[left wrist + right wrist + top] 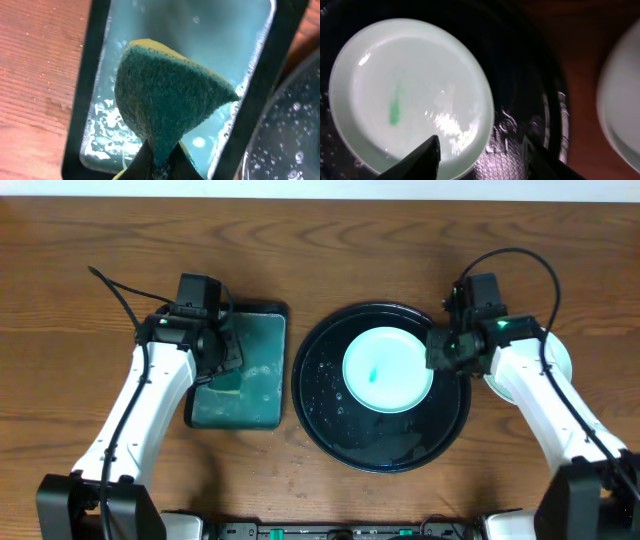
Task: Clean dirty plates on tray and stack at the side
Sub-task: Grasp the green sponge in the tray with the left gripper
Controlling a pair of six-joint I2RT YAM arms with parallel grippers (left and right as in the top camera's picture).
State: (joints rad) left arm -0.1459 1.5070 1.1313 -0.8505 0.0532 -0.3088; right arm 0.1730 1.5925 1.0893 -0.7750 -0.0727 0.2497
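Observation:
The plate's rim on the side facing the second plate is still below my right gripper's open fingers, so my right gripper will next move down onto it.
A white plate (388, 370) with a small teal smear lies on the round black tray (330, 415). My right gripper (437, 352) is at its right edge. In the right wrist view the plate (410, 90) fills the left, and the right gripper (482, 150) is open, one finger above the plate and the other above the wet tray (520, 75), with the rim between them. A second plate (564, 360) sits on the wood to the right, partly under the right arm, and it also shows as the plate (622, 105) at the frame edge. My left gripper (160, 162) is shut on a green-and-yellow sponge (165, 95).
A rectangular black tray (255, 380) holding teal liquid sits left of the round tray, and the left gripper (222, 375) hovers over it with the sponge. The round tray's rim (290, 130) lies close on its right. Bare wooden table surrounds both trays.

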